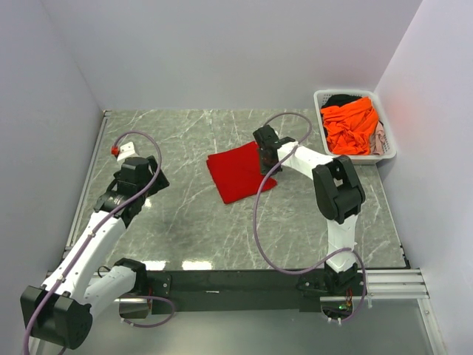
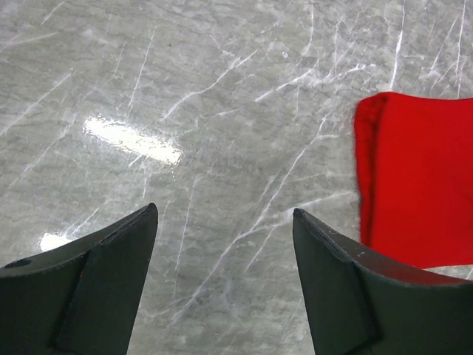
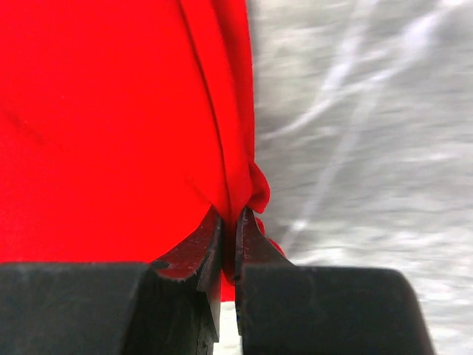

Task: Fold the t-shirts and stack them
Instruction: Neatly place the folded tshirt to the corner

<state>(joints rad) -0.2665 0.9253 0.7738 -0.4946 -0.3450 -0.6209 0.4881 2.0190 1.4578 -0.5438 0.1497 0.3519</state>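
I should drag the pinched edge to the right in the top view onto bare tabletop near the basket with my right gripper, then release it, as the folded shirt fills the middle of the table.
A bright red t-shirt (image 1: 236,171) lies folded on the grey marble table near its middle. My right gripper (image 1: 266,157) is at its right edge and is shut on that edge; in the right wrist view the red cloth (image 3: 111,118) is pinched between the closed fingers (image 3: 230,222). My left gripper (image 1: 127,157) hovers over bare table to the left of the shirt, open and empty; its view shows the shirt's left edge (image 2: 414,185) beyond the right finger (image 2: 347,288). An orange t-shirt (image 1: 350,126) lies in the basket over dark and pale cloth.
A white slotted plastic basket (image 1: 386,151) stands at the back right corner against the wall. White walls enclose the table on three sides. Purple cables loop over both arms. A black rail runs along the near edge (image 1: 236,281).
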